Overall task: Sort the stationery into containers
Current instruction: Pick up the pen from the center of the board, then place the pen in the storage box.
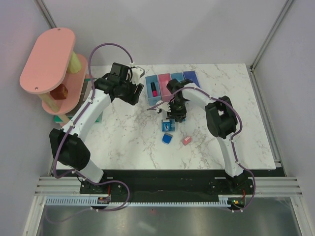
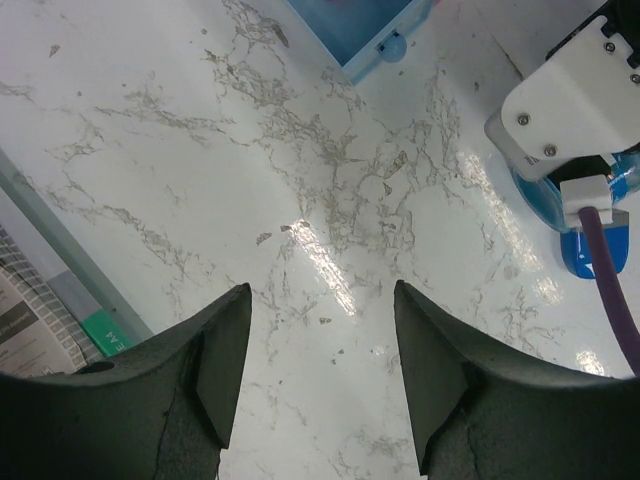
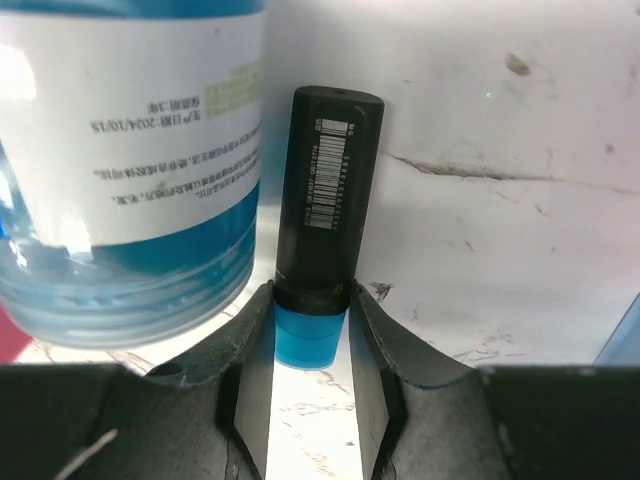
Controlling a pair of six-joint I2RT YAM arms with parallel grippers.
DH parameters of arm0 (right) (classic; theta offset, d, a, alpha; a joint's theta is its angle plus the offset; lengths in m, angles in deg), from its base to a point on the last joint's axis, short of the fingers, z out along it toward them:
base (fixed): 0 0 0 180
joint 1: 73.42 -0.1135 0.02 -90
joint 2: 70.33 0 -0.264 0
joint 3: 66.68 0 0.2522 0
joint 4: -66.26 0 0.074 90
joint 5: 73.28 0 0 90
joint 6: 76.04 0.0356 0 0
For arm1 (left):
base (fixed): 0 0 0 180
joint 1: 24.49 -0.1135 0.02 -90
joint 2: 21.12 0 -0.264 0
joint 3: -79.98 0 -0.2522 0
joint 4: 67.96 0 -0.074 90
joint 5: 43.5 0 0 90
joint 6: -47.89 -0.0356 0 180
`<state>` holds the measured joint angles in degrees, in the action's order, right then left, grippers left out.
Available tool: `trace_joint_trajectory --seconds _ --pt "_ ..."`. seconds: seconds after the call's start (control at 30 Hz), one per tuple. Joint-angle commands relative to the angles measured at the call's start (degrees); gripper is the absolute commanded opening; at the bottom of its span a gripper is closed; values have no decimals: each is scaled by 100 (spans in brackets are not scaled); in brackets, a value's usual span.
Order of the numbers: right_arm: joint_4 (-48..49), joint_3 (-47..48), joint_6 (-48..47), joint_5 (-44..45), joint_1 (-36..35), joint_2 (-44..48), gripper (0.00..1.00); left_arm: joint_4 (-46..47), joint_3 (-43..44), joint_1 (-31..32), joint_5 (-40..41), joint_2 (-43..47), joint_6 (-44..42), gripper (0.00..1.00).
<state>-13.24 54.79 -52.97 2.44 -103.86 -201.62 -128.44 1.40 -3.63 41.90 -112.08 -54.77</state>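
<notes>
I should raise my right gripper outward, left in the top view, over the pink-capped marker's bin (image 1: pixel 152 90) and release.
The four joined containers (image 1: pixel 183 77) stand at the back centre. A black marker with a pink cap (image 1: pixel 154 90) lies in the leftmost light blue bin. My right gripper (image 1: pixel 173 117) is down at the table, with its jaws closed on a black marker with a blue cap (image 3: pixel 322 220). The round blue bottle (image 3: pixel 130 200) lies on its side right beside it and shows in the top view (image 1: pixel 169 127). The blue wedge block (image 1: pixel 167 139) and the pink eraser (image 1: pixel 186 140) lie in front. My left gripper (image 2: pixel 320 350) is open and empty over bare marble, left of the bins. I cannot make out the thin pen.
A pink tiered shelf tower (image 1: pixel 49 69) stands at the far left. The corner of the light blue bin (image 2: pixel 365 35) is ahead of my left gripper. The right arm's white wrist (image 2: pixel 570 110) is to its right, with the wedge (image 2: pixel 585 252) below it.
</notes>
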Motion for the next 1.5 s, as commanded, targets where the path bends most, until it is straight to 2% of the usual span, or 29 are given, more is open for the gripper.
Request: trace_joint_trajectory --seconds 0.0,0.13,0.2,0.5,0.7,0.87,1.0,1.23,1.37,1.47 --pt "156 -364 1424 -453 64 -521 15 5 -99 -21 -67 368 -78 66" --pt "430 -215 2236 -453 257 -285 3 14 -196 -30 -102 456 -87 66" --pt "439 -109 2500 -461 371 -196 0 14 -231 -21 -129 474 -96 66" --pt "298 479 2905 91 433 454 0 5 -231 -30 -199 535 -96 66" --pt "281 1270 3230 391 477 586 0 5 -346 -30 -146 676 -175 66" --pt "429 2052 3617 242 530 604 0 31 -627 -30 -6 729 -175 67" --pt "1087 2177 4248 -135 512 665 0 259 -811 -47 293 746 -17 67" --pt "3195 1921 5627 -1277 530 359 0 655 -1128 -65 653 1018 352 67" --pt "3769 2299 6209 -1884 442 -238 0 647 -1391 -65 645 1176 116 66" --pt "4357 2282 6526 -1964 416 -406 0 647 -1515 -73 715 1264 -60 66"
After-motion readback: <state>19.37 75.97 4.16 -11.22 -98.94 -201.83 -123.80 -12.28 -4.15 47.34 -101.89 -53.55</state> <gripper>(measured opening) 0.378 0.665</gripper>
